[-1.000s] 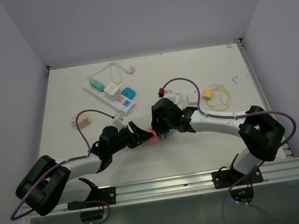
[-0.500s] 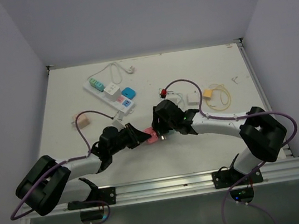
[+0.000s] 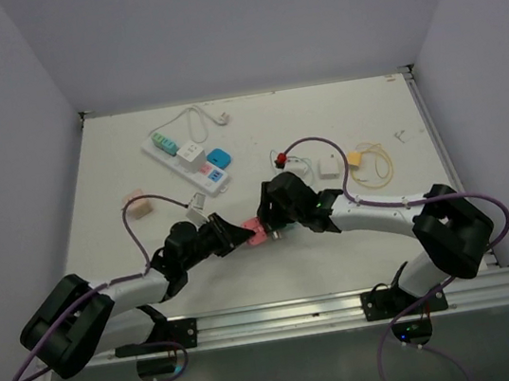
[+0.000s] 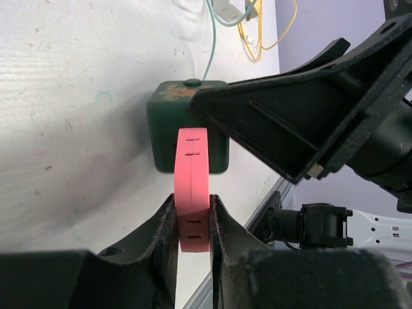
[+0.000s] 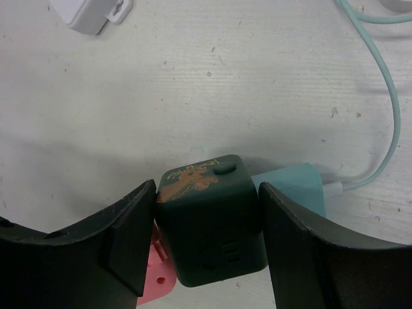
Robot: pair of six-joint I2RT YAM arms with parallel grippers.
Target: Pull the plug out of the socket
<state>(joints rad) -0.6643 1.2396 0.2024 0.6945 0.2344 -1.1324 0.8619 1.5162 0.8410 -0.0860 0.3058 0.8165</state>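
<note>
My left gripper will next pull the pink plug off the green cube, carry it outward and release it on the tabletop [image 3: 251, 189] beside the pale green cable, because the tabletop is bare there.
A flat pink plug [image 4: 192, 187] sticks out of the side of a dark green cube adapter [image 4: 168, 122]. My left gripper [image 4: 192, 219] is shut on the plug, with both pads pressed against its flat faces. My right gripper [image 5: 206, 238] is shut on the green cube [image 5: 209, 219], one finger on each side, and the pink plug [image 5: 154, 277] shows at the lower left. In the top view the two grippers meet at the pink plug [image 3: 257, 231] at mid-table. The socket [image 3: 188, 159], a long white strip, lies far back on the left, away from both grippers.
A teal plug [image 5: 293, 187] with a pale teal cord [image 5: 386, 96] lies against the cube's far side. A beige cube [image 3: 140, 206], a blue adapter [image 3: 219, 156], a white adapter [image 3: 328, 168] and a yellow cable [image 3: 370, 162] lie around. A metal rail [image 3: 283, 316] runs along the near edge.
My left gripper stood open round the pink plug and has closed on it. The left arm has moved a little leftward. The right gripper kept its hold on the cube.
</note>
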